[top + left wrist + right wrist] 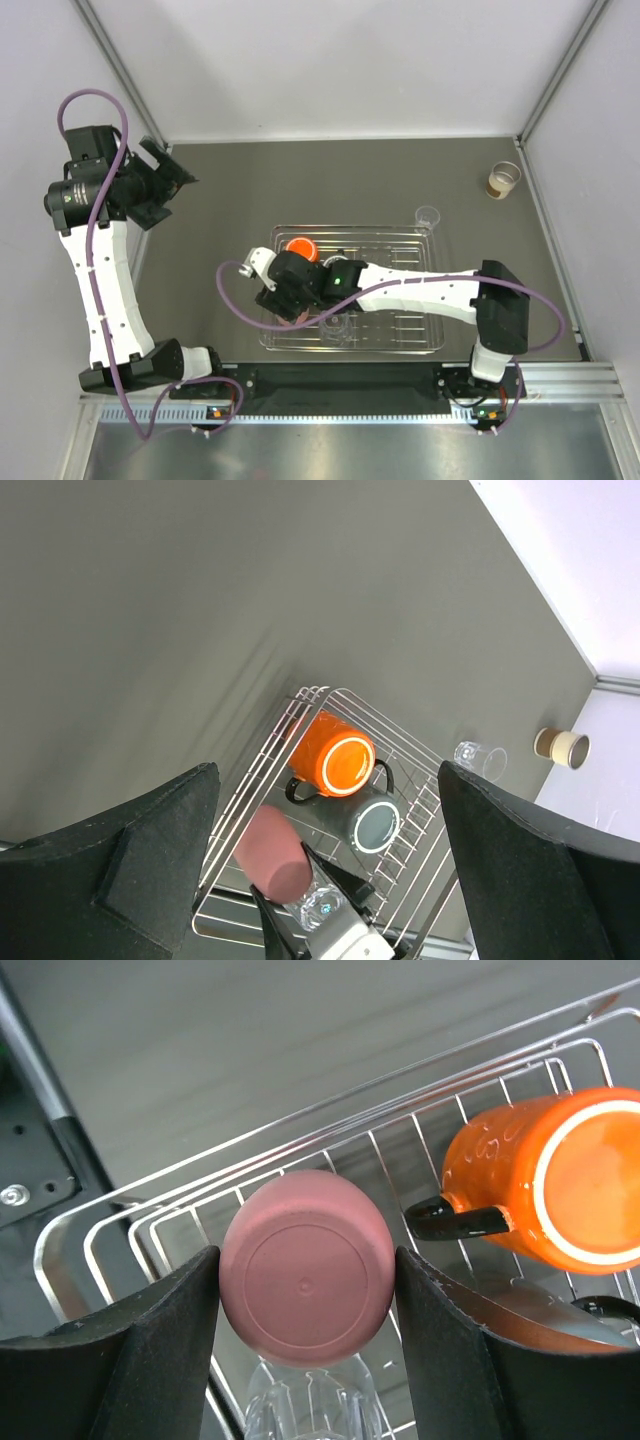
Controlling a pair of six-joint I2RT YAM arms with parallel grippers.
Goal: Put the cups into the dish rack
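Next, my right gripper moves down slightly outward to release the pink cup [305, 1280], as the bare wires [380, 1182] beside the orange cup's handle lie below and outward.
The silver wire dish rack [430, 340] lies mid-table. An orange cup [300, 247] and a dark grey cup [375, 826] lie in it, both with black handles. My right gripper [283, 292] reaches over the rack's left end, shut on a pink cup [305, 1280]. In the right wrist view both fingers of this gripper [306, 1256] press the cup's sides, its base facing the camera. A clear cup [305, 1405] lies in the rack just beneath it. My left gripper [165, 175] is open and empty, raised far to the upper left.
A clear cup [428, 215] stands on the table just beyond the rack's far right corner. A cream cup [505, 180] stands near the right wall. Grey walls close in the table on three sides.
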